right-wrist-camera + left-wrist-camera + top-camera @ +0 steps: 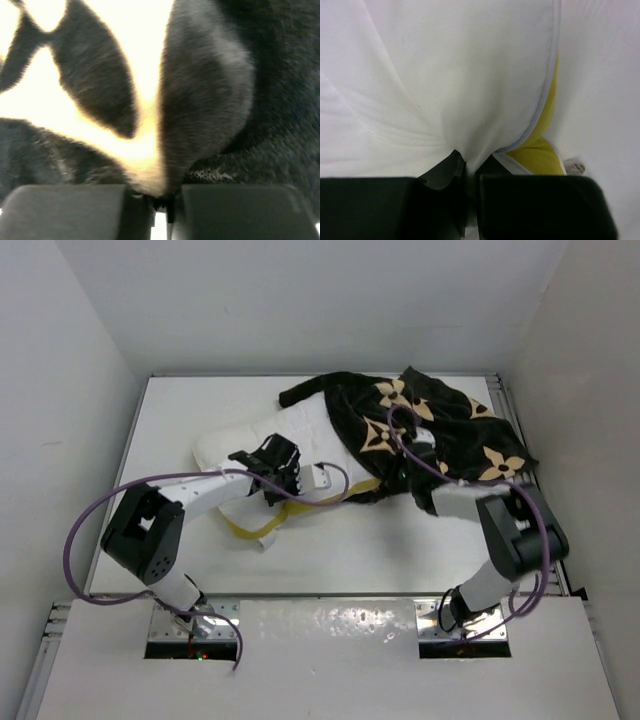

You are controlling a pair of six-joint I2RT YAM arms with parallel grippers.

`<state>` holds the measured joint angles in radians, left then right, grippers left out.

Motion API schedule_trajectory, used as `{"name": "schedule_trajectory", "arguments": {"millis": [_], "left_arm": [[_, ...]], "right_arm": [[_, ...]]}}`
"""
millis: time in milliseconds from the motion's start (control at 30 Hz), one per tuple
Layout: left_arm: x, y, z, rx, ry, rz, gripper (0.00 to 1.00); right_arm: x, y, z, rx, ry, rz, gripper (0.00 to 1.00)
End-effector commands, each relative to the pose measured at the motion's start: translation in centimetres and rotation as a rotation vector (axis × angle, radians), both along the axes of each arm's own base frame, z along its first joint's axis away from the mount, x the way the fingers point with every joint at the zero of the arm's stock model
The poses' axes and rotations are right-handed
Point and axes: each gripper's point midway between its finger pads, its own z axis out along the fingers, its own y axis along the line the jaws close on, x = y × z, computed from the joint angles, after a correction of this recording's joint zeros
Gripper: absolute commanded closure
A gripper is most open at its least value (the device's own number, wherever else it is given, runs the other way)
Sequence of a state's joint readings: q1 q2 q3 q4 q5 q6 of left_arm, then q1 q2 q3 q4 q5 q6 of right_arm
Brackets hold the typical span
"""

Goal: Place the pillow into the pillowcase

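Note:
Much of the pillow is bare, so I will push the pillow's fold toward the pillowcase's edge [352, 443], to the right of my left gripper in the top view, and let go of it.
The white pillow [300, 425] lies across the middle of the table, its right end under the black flower-printed pillowcase [450, 420]. Its yellow band [270, 525] trails toward the near side. My left gripper [283, 472] sits on the pillow's near edge. In the left wrist view the left gripper [470, 167] is shut on a pinched fold of pillow [470, 75] fabric, beside the yellow band [540, 150]. My right gripper [418, 480] is at the pillowcase's near edge. The right wrist view shows the right gripper [161, 192] shut on a bunch of pillowcase [210, 100] fabric.
White walls close in the table [380, 550] on the left, back and right. A small white label [575, 166] sticks out by the yellow band. Purple cables [90, 530] loop from both arms over the near part of the table.

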<state>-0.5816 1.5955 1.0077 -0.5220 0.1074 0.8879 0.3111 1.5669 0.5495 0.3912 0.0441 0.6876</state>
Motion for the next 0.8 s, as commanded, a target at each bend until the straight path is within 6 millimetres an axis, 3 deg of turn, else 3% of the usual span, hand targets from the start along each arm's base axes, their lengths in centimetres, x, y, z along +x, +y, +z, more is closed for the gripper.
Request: {"name": "schedule_trajectory", "arguments": {"millis": [0,67,167,200,233,333,367,433,500,567,600,667,700,767], "left_arm": [[-1.2,-4.6,1.2,-0.249,0.226,0.175,1.00],[-2.0,-7.3,2.8,-0.370,0.347,0.239,1.00],[-0.8,-10.0,6.0,-0.510,0.399,0.339,1.00],[0.5,-10.6,7.7,-0.561,0.380,0.368,1.00],[1.7,-10.1,8.4,-0.601,0.383,0.423,1.00],[5.5,-8.6,11.3,-0.717,0.390,0.578,1.00],[6.5,-8.1,11.9,-0.739,0.383,0.617,1.00],[8.8,-7.2,13.8,-0.748,0.294,0.644,1.00],[10.5,-6.5,14.3,-0.702,0.200,0.617,1.00],[11.0,-6.9,14.1,-0.682,0.174,0.592,1.00],[10.8,-7.7,13.7,-0.653,0.152,0.579,1.00],[10.8,-8.9,12.8,-0.630,0.138,0.548,1.00],[10.4,-10.5,12.5,-0.629,0.132,0.518,1.00],[9.9,-12.2,11.1,-0.604,0.136,0.494,1.00]], "right_arm": [[7.3,6.5,6.5,0.065,-0.207,0.176,1.00],[9.0,9.6,8.8,0.083,-0.266,0.233,1.00],[9.1,12.4,11.6,0.137,-0.308,0.330,1.00],[9.0,12.9,12.4,0.146,-0.315,0.353,1.00],[8.0,12.8,12.9,0.135,-0.301,0.377,1.00],[3.9,12.0,11.4,0.067,-0.214,0.484,1.00],[2.2,11.6,10.0,0.044,-0.171,0.528,1.00],[-0.7,10.8,8.9,-0.023,-0.113,0.628,1.00],[-2.6,10.2,8.0,-0.065,-0.076,0.705,1.00],[-4.0,10.3,8.9,-0.067,-0.053,0.779,1.00],[-5.5,11.7,9.8,-0.015,-0.066,0.880,1.00],[-6.7,13.6,12.1,0.053,-0.135,0.963,1.00],[-8.2,15.3,13.6,0.107,-0.173,1.051,1.00],[-9.8,17.0,16.0,0.218,-0.197,1.108,1.00]]}}
